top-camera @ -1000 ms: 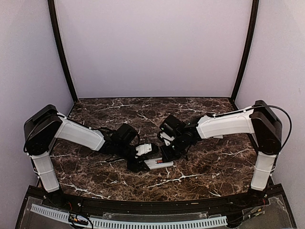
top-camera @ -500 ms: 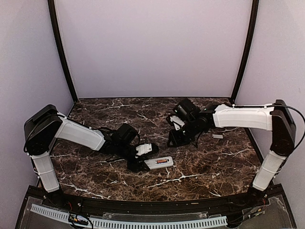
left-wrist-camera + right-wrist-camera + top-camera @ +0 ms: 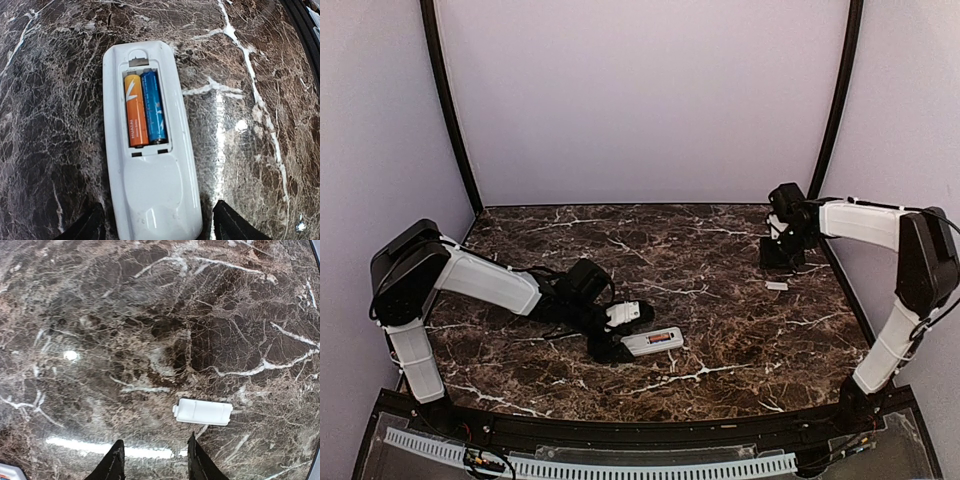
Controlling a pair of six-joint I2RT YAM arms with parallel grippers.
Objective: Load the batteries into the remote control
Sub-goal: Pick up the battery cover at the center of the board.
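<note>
My right gripper lowers toward the cover plate next, its open fingers around the plate's tabbed end [image 3: 769, 286] [image 3: 177, 410], since both batteries lie in the still uncovered bay.
The white remote control [image 3: 150, 165] lies back-up on the marble, its battery bay uncovered. The orange battery [image 3: 135, 112] and the blue battery [image 3: 153, 107] lie side by side in the bay. My left gripper [image 3: 159, 205] is open, its fingers straddling the remote's near end with a small gap on each side. In the top view the remote [image 3: 653, 342] sits front-centre with the left gripper [image 3: 612, 345] at its left end. My right gripper [image 3: 780, 255] is far right at the back, open and empty [image 3: 155, 438], just above a small white cover plate [image 3: 202, 411].
The cover plate [image 3: 777, 286] lies on the marble table [image 3: 720, 330] near its right edge. Dark frame posts and lilac walls enclose the table on three sides.
My right arm has pulled away from the remote and swung to the far right back, over the cover plate. The left arm and the remote have not moved.
</note>
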